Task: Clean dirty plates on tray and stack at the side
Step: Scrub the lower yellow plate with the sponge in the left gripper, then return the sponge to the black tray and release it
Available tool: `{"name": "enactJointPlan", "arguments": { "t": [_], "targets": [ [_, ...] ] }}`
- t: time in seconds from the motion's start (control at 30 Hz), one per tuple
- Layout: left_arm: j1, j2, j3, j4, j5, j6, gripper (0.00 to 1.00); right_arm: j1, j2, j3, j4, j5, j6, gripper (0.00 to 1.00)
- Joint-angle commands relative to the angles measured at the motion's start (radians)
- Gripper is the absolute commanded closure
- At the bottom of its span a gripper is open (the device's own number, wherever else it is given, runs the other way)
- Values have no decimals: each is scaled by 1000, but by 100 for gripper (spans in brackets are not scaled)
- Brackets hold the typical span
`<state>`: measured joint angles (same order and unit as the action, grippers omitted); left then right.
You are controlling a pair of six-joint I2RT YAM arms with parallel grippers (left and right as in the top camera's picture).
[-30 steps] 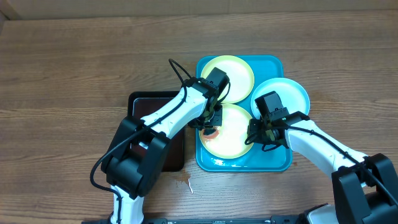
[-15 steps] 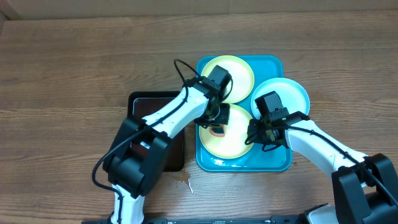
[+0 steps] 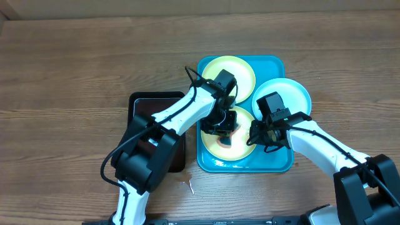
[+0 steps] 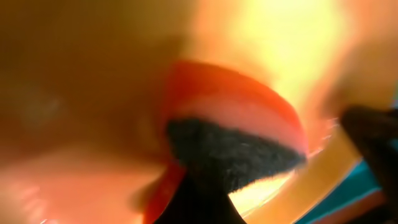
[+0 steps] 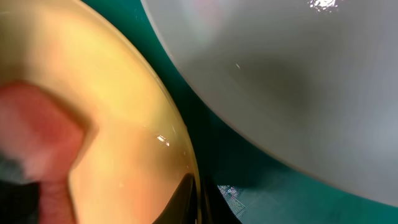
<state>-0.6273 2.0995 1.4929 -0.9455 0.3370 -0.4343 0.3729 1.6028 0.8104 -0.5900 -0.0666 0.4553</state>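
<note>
My left gripper next lifts the sponge (image 4: 236, 118) and carries it to the left in the overhead view. It will then lower the sponge to the brown inside of the black tray and release it there.
The turquoise tray (image 3: 275, 161) holds three plates: a yellow-green one at the back (image 3: 240, 72), a blue-white one at the right (image 3: 287, 94) and a yellow-green one at the front (image 3: 240, 147). My left gripper (image 3: 223, 129) is shut on an orange-red sponge (image 4: 236, 118) with a dark scouring face, pressed onto the front plate (image 4: 280, 37). My right gripper (image 3: 255, 134) is shut on that plate's right rim. In the right wrist view its fingers (image 5: 194, 196) pinch the rim of the front plate (image 5: 118, 124), next to the blue-white plate (image 5: 280, 81).
A smaller black tray (image 3: 139, 100) with a dark brown inside lies left of the turquoise tray, partly under my left arm. The wooden table (image 3: 75, 62) surrounds both trays. The turquoise tray floor (image 5: 249, 180) shows between the plates.
My left gripper has slid the sponge to the right and nearer the front across the front plate. My right gripper has stayed on the rim.
</note>
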Motion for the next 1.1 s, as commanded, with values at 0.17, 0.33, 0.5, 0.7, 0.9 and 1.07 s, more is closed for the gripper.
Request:
{"name": "enactJointPlan", "arguments": {
  "t": [0.17,0.33,0.5,0.7,0.9,1.07],
  "targets": [
    [-3,-10,49,-120,-454,0,96,-2,17,-8,-1,19,-11,96],
    [2,-13,50,-126,-479,0,96,-2,17,-8,-3,19,-11,96],
    [40,-93,62,-134,-322,-15,96,-2,17,-8,-5,19,-11,96],
    [135,-282,62,-163,-187,9,96,-2,17,-8,-7,19,-11,96],
    [270,-401,62,-259,-225,62,96,-2,17,-8,-6,20,-11,96],
    [341,-399,-1,-303,-418,60,96,-2,17,-8,-6,20,-11,96]
  ]
}}
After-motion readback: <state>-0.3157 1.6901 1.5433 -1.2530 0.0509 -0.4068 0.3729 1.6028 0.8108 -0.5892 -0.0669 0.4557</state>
